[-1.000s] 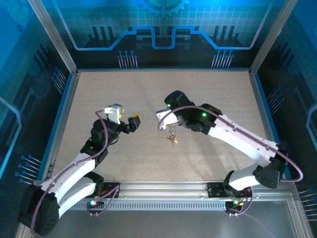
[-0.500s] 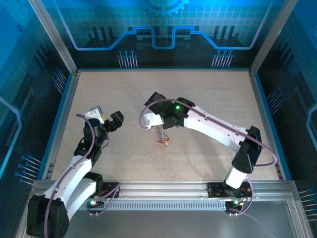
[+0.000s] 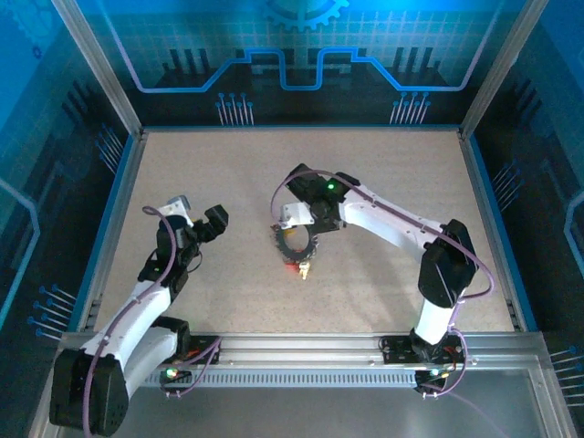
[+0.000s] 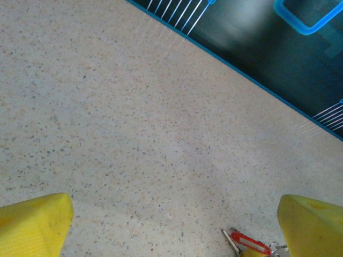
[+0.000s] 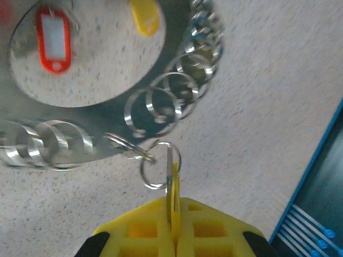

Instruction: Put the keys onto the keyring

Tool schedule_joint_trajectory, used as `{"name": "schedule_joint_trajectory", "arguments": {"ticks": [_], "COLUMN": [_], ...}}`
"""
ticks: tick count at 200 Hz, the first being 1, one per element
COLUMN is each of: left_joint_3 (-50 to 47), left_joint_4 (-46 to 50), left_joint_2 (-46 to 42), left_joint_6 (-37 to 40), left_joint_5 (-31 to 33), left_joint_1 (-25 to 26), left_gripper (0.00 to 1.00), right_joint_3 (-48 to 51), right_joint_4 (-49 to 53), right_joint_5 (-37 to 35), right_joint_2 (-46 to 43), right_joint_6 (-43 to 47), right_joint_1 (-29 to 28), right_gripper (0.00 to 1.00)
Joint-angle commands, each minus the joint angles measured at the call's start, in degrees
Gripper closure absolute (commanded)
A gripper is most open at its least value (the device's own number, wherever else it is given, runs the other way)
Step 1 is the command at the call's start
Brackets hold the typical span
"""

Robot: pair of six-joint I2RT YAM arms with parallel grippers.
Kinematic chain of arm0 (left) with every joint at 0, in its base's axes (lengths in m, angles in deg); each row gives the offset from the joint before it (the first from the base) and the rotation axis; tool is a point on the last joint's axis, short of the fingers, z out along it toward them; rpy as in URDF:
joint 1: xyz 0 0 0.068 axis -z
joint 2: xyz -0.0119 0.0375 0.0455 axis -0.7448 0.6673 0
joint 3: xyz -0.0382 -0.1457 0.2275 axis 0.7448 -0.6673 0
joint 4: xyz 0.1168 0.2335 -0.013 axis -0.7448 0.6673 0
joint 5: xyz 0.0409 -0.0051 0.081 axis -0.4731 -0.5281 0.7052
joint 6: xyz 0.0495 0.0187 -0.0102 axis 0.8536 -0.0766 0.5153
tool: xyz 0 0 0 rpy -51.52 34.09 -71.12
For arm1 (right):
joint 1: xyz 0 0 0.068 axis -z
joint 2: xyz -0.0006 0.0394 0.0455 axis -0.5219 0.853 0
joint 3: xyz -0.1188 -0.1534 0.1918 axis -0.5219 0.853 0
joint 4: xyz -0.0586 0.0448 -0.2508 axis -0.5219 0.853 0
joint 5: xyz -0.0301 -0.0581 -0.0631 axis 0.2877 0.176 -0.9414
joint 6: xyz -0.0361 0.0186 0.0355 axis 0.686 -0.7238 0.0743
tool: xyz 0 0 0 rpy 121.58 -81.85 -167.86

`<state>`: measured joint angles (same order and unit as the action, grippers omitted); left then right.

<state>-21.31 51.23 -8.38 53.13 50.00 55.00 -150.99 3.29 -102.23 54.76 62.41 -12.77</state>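
My right gripper draws the thin key [image 5: 171,176] down toward its arm to the bare tabletop below next and releases it, since the key is already linked to the keyring.
The keyring [image 3: 294,245] hangs tilted from my right gripper at the centre, a dark-grey ring with small silvery split rings [image 5: 161,104] strung round it. In the right wrist view the keyring [image 5: 91,136] carries a red tag [image 5: 53,40] and a yellow tag [image 5: 144,13]. My right gripper [image 3: 306,224] [image 5: 172,206] is shut on a thin key [image 5: 171,176] with a yellow tag, seen edge-on, which hangs on a small ring [image 5: 155,168] linked to the keyring. My left gripper [image 3: 216,221] [image 4: 171,227] stands open to the left, nothing between its yellow fingers [image 4: 32,225]. A red-tagged key [image 4: 249,243] lies near its right finger.
Red and yellow tags [image 3: 299,267] stick out from the keyring's near side. The speckled table [image 3: 182,173] is bounded by a blue-edged frame [image 3: 119,201] with dark walls behind.
The right gripper is still lowering the keyring, which has turned from hanging edge-on to showing its face. The left arm drew back to the left earlier and has since held still.
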Motion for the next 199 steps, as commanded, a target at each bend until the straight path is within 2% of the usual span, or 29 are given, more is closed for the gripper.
{"name": "schedule_joint_trajectory", "arguments": {"ticks": [1,56,112,140,166,199], "left_joint_3": [2.73,4.39,6.75,9.34,9.57,9.49], "left_joint_4": [1.75,-1.05,-2.54,1.86,2.86,5.85], "left_joint_2": [2.31,7.59,13.37,15.73,15.69,13.22], "left_joint_6": [-0.89,-1.46,2.78,6.77,9.69,14.65], "left_joint_5": [-1.58,-3.10,-4.06,-2.72,-2.71,-2.35], "left_joint_1": [-0.70,-0.70,-0.64,-0.61,-0.61,-0.61], "left_gripper": [0.01,0.01,0.01,0.01,0.01,0.01], "right_joint_3": [2.98,11.86,17.21,19.48,19.99,19.10], "right_joint_4": [-2.34,-8.23,-12.07,-13.98,-16.25,-15.66], "right_joint_5": [2.83,2.60,2.16,3.30,2.08,-0.17], "right_joint_2": [-2.55,-2.81,1.28,3.82,5.43,6.69], "right_joint_6": [-0.55,0.28,0.03,-0.69,-2.84,-4.91], "right_joint_1": [3.00,10.31,16.27,19.10,19.71,20.47], "right_gripper": [1.00,1.00,1.00,1.00,0.89,0.81]}}
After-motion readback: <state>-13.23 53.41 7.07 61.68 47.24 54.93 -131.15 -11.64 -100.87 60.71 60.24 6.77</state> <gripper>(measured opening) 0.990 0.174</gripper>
